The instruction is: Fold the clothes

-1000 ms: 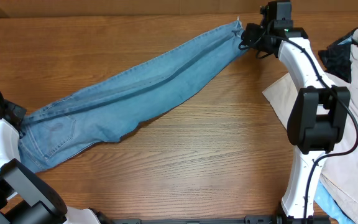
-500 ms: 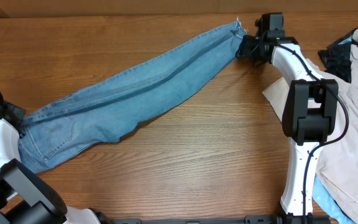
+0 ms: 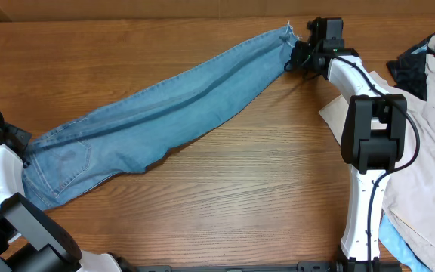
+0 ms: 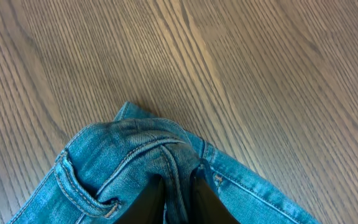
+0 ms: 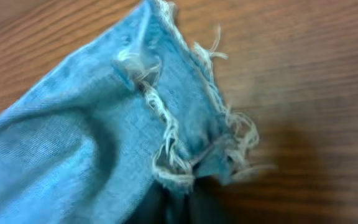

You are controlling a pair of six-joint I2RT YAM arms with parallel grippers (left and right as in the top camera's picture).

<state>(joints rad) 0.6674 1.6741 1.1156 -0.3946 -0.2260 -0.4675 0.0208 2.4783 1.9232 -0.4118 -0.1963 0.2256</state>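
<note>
The left gripper draws the waistband's seam fold outward a short way over the tabletop just past the jeans' waist end [image 3: 33,123] next. It then releases the seam fold, since the jeans [image 3: 165,113] lie slanted.
The clothes are light-blue denim jeans [image 3: 165,113], folded lengthwise and stretched diagonally from lower left to upper right on the wooden table [image 3: 240,204]. My left gripper [image 3: 26,145] sits at the waist end. In the left wrist view it [image 4: 179,200] is shut on a seam fold of the waistband [image 4: 123,158], beside a belt loop [image 4: 73,186]. My right gripper [image 3: 294,54] is at the frayed hem [image 3: 287,34]. In the right wrist view it [image 5: 178,202] is shut on the fringed edge [image 5: 179,162] of the leg.
A heap of beige garments [image 3: 429,121] lies at the right edge, with a dark piece [image 3: 406,69] above it and a pale blue bit [image 3: 395,242] at the bottom right. The right arm [image 3: 372,143] stands over that side.
My right gripper came down onto the frayed hem and closed on it. The jeans and the left arm stay where they were.
</note>
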